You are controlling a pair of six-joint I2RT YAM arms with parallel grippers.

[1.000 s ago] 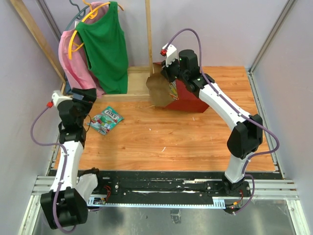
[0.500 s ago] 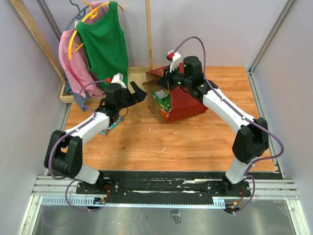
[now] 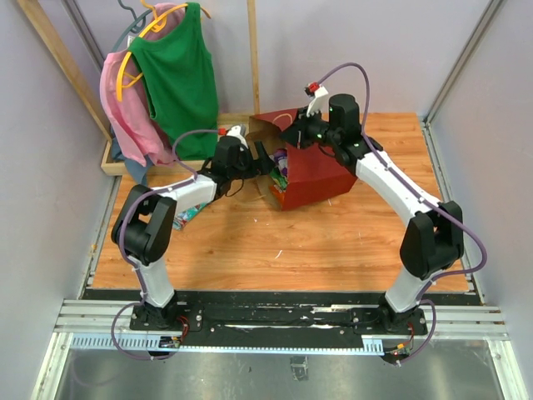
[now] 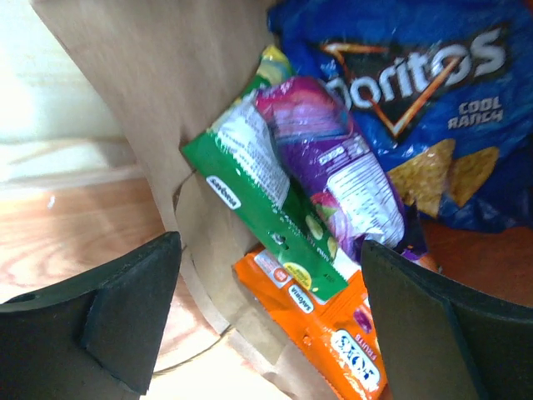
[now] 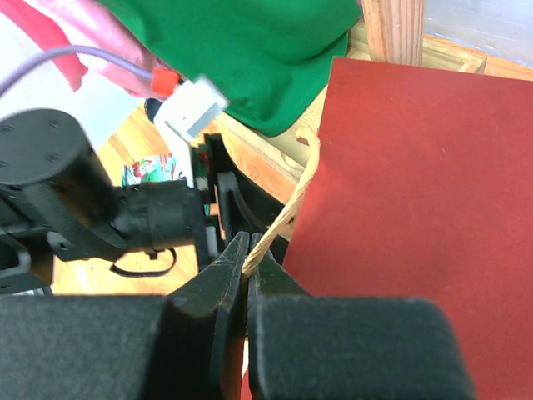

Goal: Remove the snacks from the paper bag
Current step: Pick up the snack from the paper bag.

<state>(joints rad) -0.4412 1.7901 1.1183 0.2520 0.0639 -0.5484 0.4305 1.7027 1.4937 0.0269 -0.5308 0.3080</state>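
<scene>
The left gripper will next push deeper into the opening of the paper bag and close on the green packet's near end (image 3: 278,180) (image 4: 301,253), which sticks out from under the purple bag.
The red paper bag (image 3: 315,173) lies tipped on the table with its brown mouth facing left. My right gripper (image 3: 295,133) is shut on its pale cord handle (image 5: 293,204) at the bag's upper edge (image 5: 416,208). My left gripper (image 3: 265,158) is open at the mouth, its fingers (image 4: 133,317) either side of the snacks. Inside I see a blue Doritos bag (image 4: 416,92), a purple bag (image 4: 333,167), a green packet (image 4: 266,208) and an orange packet (image 4: 333,333). A teal packet (image 3: 186,214) lies on the table under the left arm.
A wooden rack (image 3: 252,58) with a green garment (image 3: 179,83) and a pink one (image 3: 121,100) stands at the back left, close behind the bag. Walls close in the table on the left, right and back.
My left arm has swung from the table's left side to the bag's mouth. My right gripper has moved slightly right, pulling the bag's mouth further open.
</scene>
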